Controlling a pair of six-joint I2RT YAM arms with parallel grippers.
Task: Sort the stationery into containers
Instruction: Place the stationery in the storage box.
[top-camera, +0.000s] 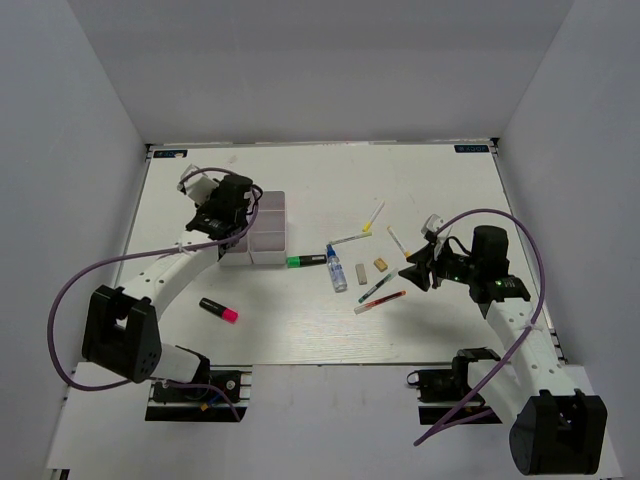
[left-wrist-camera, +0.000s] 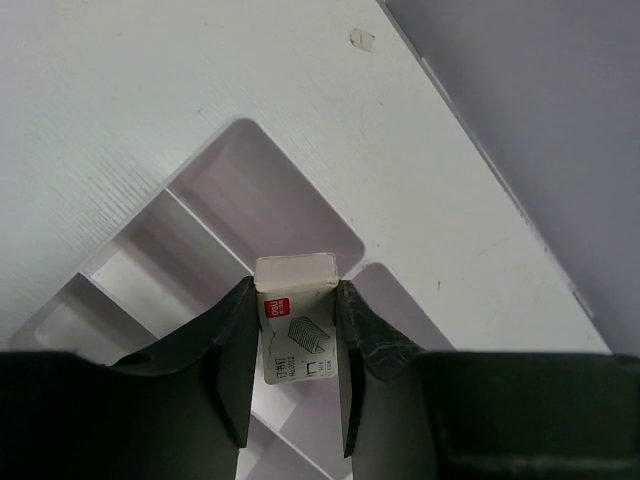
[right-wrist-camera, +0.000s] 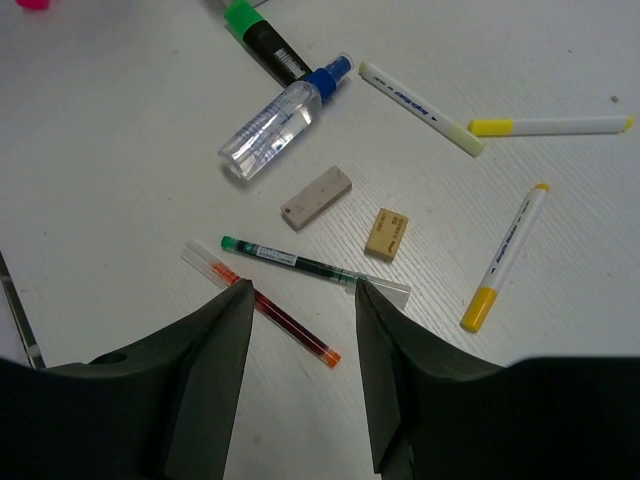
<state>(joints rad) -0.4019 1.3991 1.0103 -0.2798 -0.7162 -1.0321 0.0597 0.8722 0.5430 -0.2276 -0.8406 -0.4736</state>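
Note:
Next, the left gripper moves down and slightly outward over the tray's empty far corner section (left-wrist-camera: 267, 200), as the staple box hangs over the tray's dividers beside that section.
My left gripper (top-camera: 232, 222) hangs over the white divided tray (top-camera: 268, 240), shut on a small white staple box (left-wrist-camera: 295, 320) held above the tray's compartments (left-wrist-camera: 200, 170). My right gripper (top-camera: 412, 272) is open and empty, its jaws (right-wrist-camera: 300, 285) just above a red pen (right-wrist-camera: 285, 322) and a green pen (right-wrist-camera: 290, 260). Close by lie a blue-capped clear bottle (right-wrist-camera: 275, 120), a green highlighter (right-wrist-camera: 255, 30), two erasers (right-wrist-camera: 316, 197) (right-wrist-camera: 386, 234) and three white pens with yellow ends (right-wrist-camera: 505, 255). A black marker with a pink cap (top-camera: 218, 310) lies near the left arm.
The loose items sit in a cluster at mid-table (top-camera: 360, 265), between the tray and the right arm. White walls enclose the table on three sides. Purple cables loop from both arms.

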